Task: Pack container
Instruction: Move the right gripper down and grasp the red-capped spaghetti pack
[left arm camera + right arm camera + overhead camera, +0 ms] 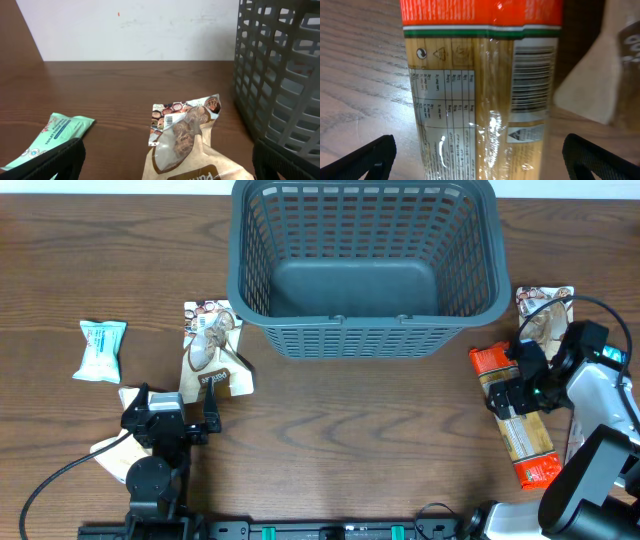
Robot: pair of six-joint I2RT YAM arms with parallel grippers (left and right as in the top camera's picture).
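Note:
I will next lower my right gripper onto the clear middle of the pasta packet and close across its width, since its open fingers already straddle both long edges.
The dark grey lattice basket (pixel 365 325) stands empty at the back centre; its side wall shows in the left wrist view (pixel 280 75). My left gripper (pixel 176 408) is open just in front of a brown snack pouch (pixel 210 350) lying flat on the table. In the left wrist view the pouch (pixel 185 135) reaches in between the spread fingers (pixel 167 172). My right gripper (pixel 520 380) is open and low over a long orange-ended pasta packet (pixel 522 425). In the right wrist view the fingers (pixel 480 165) straddle the packet (pixel 480 90) without closing on it.
A teal packet (pixel 101 350) lies at the far left, also in the left wrist view (pixel 55 135). A white packet (pixel 112 452) lies under the left arm. A second brown pouch (pixel 545 315) lies beside the pasta, also in the right wrist view (pixel 615 65).

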